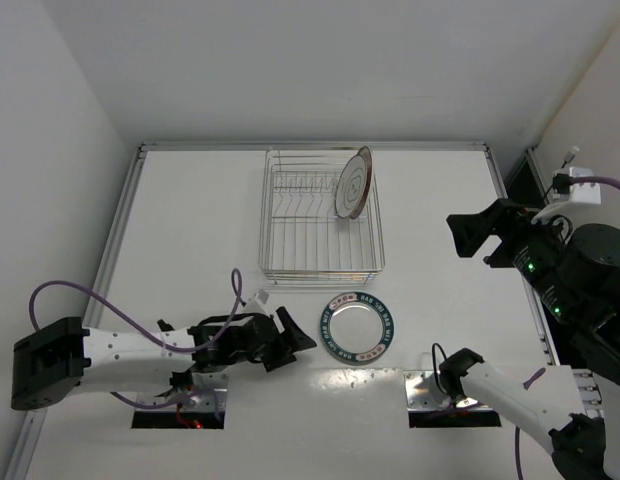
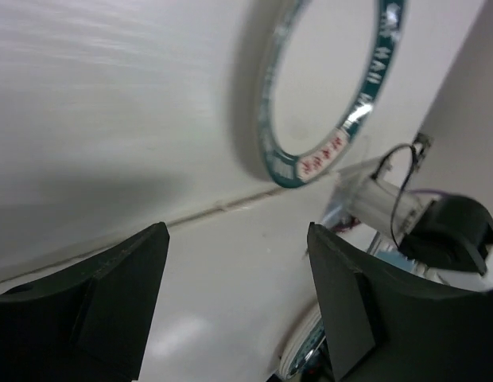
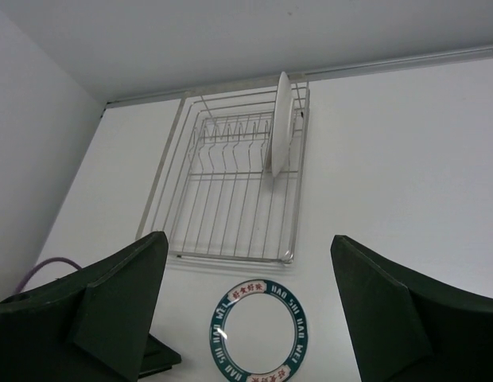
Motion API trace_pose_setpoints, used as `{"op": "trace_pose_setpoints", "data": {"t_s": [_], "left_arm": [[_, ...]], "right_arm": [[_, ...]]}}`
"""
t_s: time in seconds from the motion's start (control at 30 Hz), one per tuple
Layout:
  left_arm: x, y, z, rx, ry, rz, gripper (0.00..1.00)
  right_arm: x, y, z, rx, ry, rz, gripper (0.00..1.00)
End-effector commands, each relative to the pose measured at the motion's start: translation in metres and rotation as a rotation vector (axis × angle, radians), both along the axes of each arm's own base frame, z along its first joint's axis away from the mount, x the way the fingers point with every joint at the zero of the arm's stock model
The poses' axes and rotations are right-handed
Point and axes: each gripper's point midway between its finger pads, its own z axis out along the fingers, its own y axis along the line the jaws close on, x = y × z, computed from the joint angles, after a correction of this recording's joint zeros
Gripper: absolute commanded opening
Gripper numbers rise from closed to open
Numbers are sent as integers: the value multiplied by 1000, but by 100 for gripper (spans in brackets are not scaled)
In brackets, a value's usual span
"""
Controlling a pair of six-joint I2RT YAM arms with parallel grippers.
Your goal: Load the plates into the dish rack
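Note:
The robot's left hand should go down and move toward the teal-rimmed plate (image 1: 359, 326) until its open fingers are on both sides of the plate's nearest rim.
The dish rack (image 1: 320, 215) is a silver wire basket at mid-table, also in the right wrist view (image 3: 230, 215). A white plate with thin dark rings (image 1: 353, 182) stands upright among the prongs at its right side, edge-on in the right wrist view (image 3: 280, 123). The teal-rimmed lettered plate (image 1: 359, 326) lies flat on the table just in front of the rack (image 3: 258, 334) (image 2: 286, 171). My left gripper (image 1: 295, 340) (image 2: 238, 263) is open and empty, low over the table just left of this plate. My right gripper (image 1: 487, 240) (image 3: 250, 318) is open and empty, raised at the right. The orange-red plate is out of view.
The white table (image 1: 190, 230) has a raised metal rim (image 1: 120, 230) along the left, back and right, with white walls behind. The right arm's white link (image 1: 500, 390) lies near the front edge, right of the teal plate. Purple cables (image 1: 80, 290) loop by the left arm.

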Motion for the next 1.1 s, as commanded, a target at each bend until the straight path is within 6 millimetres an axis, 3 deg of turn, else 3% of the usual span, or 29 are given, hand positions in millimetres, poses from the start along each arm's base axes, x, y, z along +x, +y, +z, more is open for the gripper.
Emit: {"op": "trace_pose_setpoints", "data": {"t_s": [0.0,0.17,0.2,0.27,0.3,0.33,0.53,0.57,0.63,0.67,0.77,0.8,0.93,1.07], "left_arm": [[6,-5,4,-139,74,151,68],[26,-1,-5,-118,21,267,69],[28,-2,-16,-90,17,279,70],[36,-13,-11,-143,2,302,71],[37,-16,-15,-146,1,302,71],[37,-17,-30,-111,7,303,71],[32,-38,-54,-188,99,280,71],[32,-44,-51,-221,107,275,71],[30,-43,-65,-203,139,270,68],[29,-49,-60,-241,140,257,65],[24,-51,-68,-248,170,226,40],[24,-52,-63,-277,163,222,26],[14,-56,-65,-301,197,169,1],[10,-54,-56,-323,192,149,0]], "right_arm": [[-4,1,5,21,-6,8,81],[-4,0,12,12,-25,12,81],[-3,1,9,7,-17,12,81],[2,3,7,4,-10,12,81],[2,3,7,4,-10,12,81],[5,5,5,-2,-1,12,81],[8,1,1,-33,9,-7,81],[8,1,1,-33,9,-7,81],[9,1,-3,-49,15,-4,81],[12,1,-4,-56,23,-15,81],[16,0,-6,-73,28,-26,81],[16,-2,-6,-74,27,-35,81],[17,-5,-6,-97,22,-49,81],[17,-5,-6,-97,22,-49,81]]}}
